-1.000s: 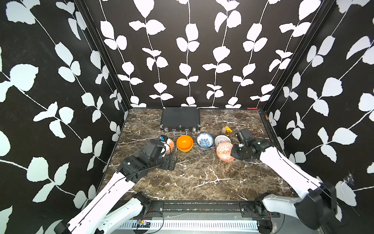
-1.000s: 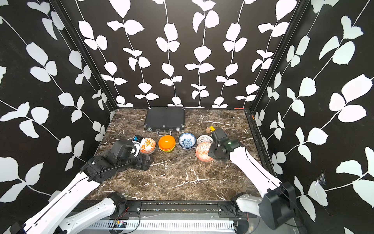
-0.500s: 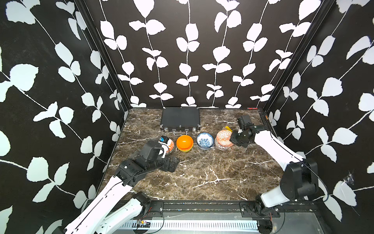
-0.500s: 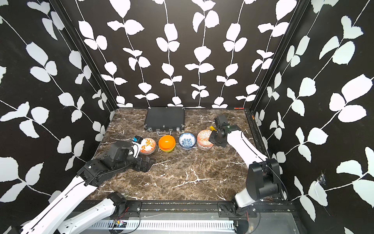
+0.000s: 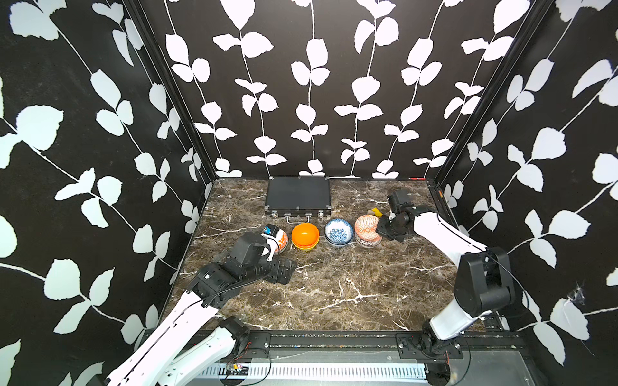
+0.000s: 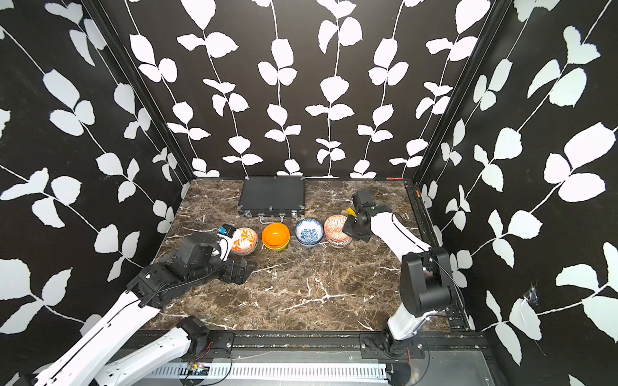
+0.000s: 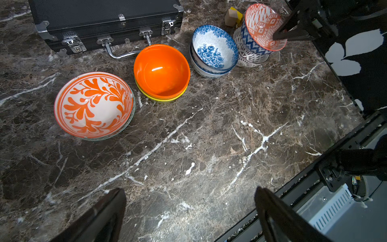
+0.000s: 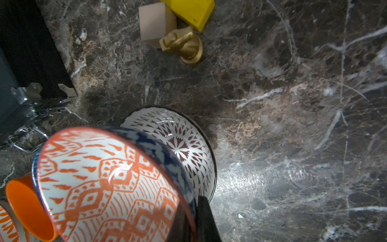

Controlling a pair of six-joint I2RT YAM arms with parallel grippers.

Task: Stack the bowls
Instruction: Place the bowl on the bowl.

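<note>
The white purple-dotted bowl is empty and stands below the held orange-geometric bowl, so the robot's right gripper needs to lower the held bowl into it next and let go of the held bowl's rim.
My right gripper is shut on the rim of the orange-geometric bowl, which it holds tilted, low over the white purple-dotted bowl. In the right wrist view the black fingers pinch that rim. Left of these stand two nested blue-floral bowls, then the orange bowl inside the yellow bowl, then the orange-leaf bowl in the grey-green bowl. My left gripper hangs open over bare marble in front of the orange-leaf bowl, with nothing between its fingers.
A flat black case lies against the back wall behind the bowls. Yellow and tan blocks and a small gold piece sit behind the dotted bowl. Black walls close in three sides; a metal rail runs along the front.
The right gripper has carried the orange-geometric bowl from in front of the row back over the dotted bowl and lowered it there. The left arm has barely shifted.
</note>
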